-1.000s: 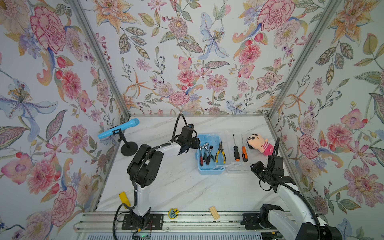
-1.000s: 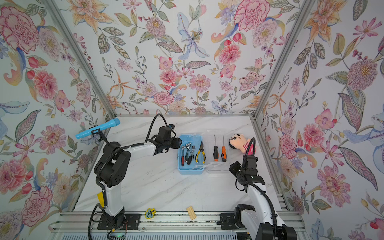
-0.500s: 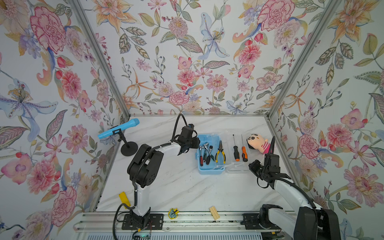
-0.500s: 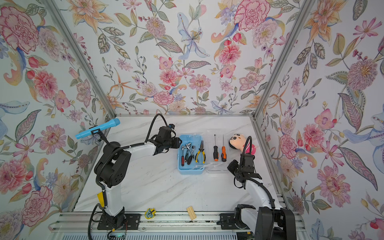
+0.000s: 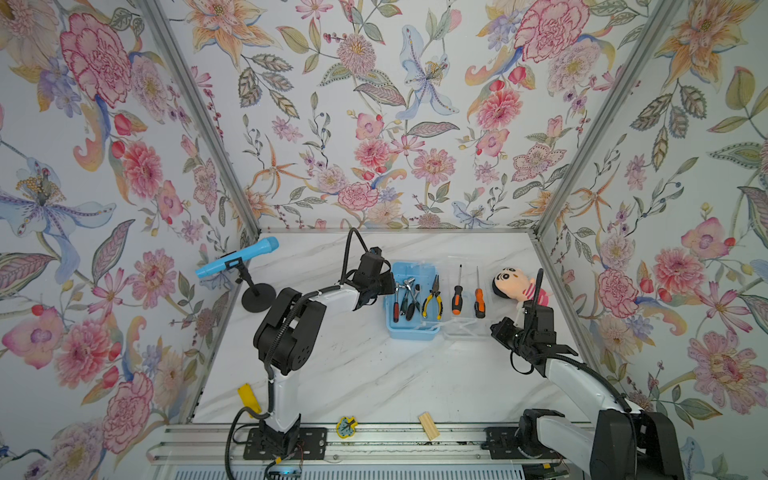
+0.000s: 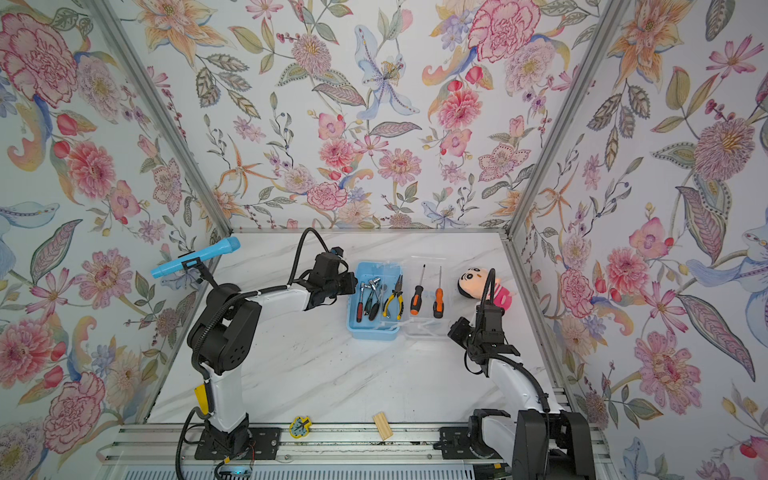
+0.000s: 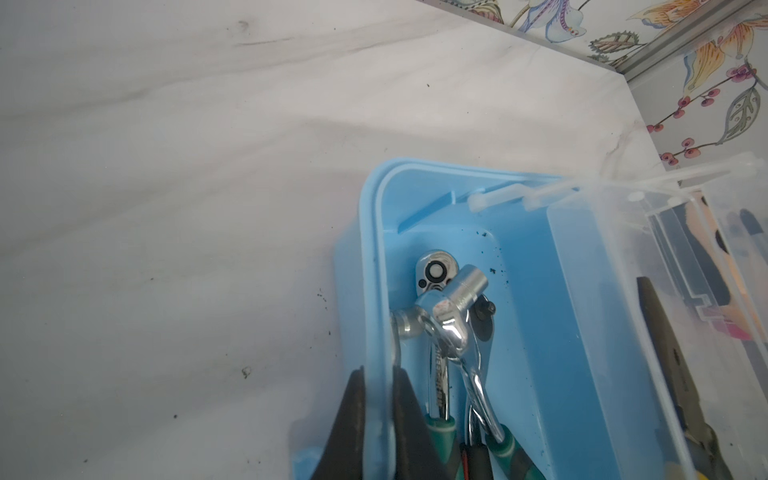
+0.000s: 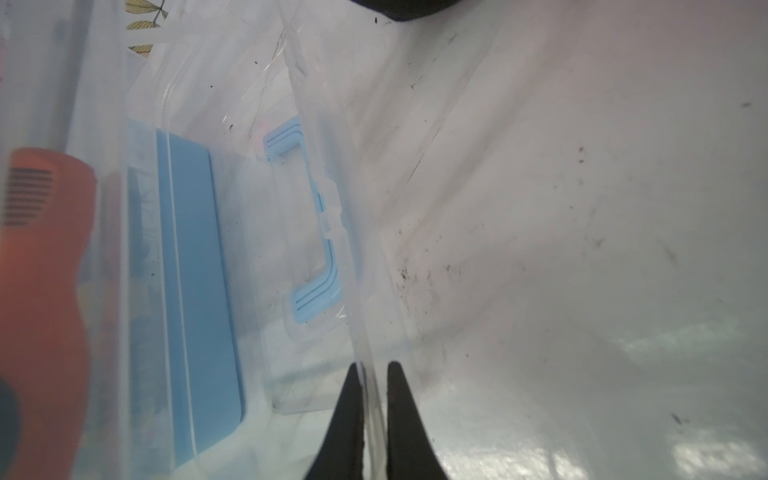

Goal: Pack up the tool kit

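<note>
The right gripper swings up and over toward the blue half next and releases the lid's edge above it, because the clear lid [image 5: 468,329] is still folded open.
The tool kit is a blue box [image 5: 409,333] with its clear lid [image 5: 468,329] folded open to the right, seen in both top views. Ratchets [image 5: 409,296] and yellow-handled pliers [image 5: 433,297] lie in the blue half. Two orange screwdrivers [image 5: 457,298] lie in the clear lid. My left gripper [image 7: 378,374] is shut on the box's left wall [image 7: 376,266], one finger inside and one outside. At the lid's near right corner, my right gripper [image 8: 372,368] is shut on the lid's thin clear edge [image 8: 328,137]. An orange screwdriver handle [image 8: 41,270] shows through the plastic.
A blue microphone on a black stand [image 5: 237,258] is at the far left. A doll [image 5: 513,282] lies just right of the lid by the right wall. A wooden block [image 5: 429,426] and a small yellow-blue piece [image 5: 346,427] sit on the front rail.
Both grippers have closed: the left onto the blue box wall, the right onto the clear lid's edge. The right arm has come in closer to the lid's corner.
</note>
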You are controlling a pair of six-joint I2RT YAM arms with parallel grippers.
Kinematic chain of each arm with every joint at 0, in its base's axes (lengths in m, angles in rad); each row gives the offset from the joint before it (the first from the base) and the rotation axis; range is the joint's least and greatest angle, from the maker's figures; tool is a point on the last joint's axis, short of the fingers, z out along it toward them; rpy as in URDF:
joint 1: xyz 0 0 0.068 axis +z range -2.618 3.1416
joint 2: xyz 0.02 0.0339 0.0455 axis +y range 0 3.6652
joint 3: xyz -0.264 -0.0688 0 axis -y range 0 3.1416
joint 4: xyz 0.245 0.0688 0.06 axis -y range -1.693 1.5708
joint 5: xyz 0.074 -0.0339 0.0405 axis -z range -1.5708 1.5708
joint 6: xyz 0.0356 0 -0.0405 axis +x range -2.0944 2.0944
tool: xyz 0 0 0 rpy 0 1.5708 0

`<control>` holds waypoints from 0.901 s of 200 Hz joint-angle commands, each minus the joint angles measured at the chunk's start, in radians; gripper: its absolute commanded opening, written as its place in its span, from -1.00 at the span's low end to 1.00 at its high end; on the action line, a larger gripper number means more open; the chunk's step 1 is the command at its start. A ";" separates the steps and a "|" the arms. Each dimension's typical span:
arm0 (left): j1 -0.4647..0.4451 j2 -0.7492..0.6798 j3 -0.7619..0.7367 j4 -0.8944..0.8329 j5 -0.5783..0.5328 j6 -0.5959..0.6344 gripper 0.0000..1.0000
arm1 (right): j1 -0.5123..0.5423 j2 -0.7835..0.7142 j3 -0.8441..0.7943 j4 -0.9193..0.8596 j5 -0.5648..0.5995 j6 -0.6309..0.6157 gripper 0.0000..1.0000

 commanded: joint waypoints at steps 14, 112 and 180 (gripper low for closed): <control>-0.003 -0.009 -0.050 0.035 0.037 0.039 -1.00 | 0.011 -0.046 0.087 -0.094 0.140 0.000 -1.00; -0.057 -0.102 -0.081 0.019 0.004 0.006 -1.00 | 0.370 -0.080 0.366 -0.232 0.533 -0.089 -1.00; -0.096 -0.150 -0.118 0.061 -0.007 -0.048 -1.00 | 0.701 0.048 0.538 -0.249 0.760 -0.208 -1.00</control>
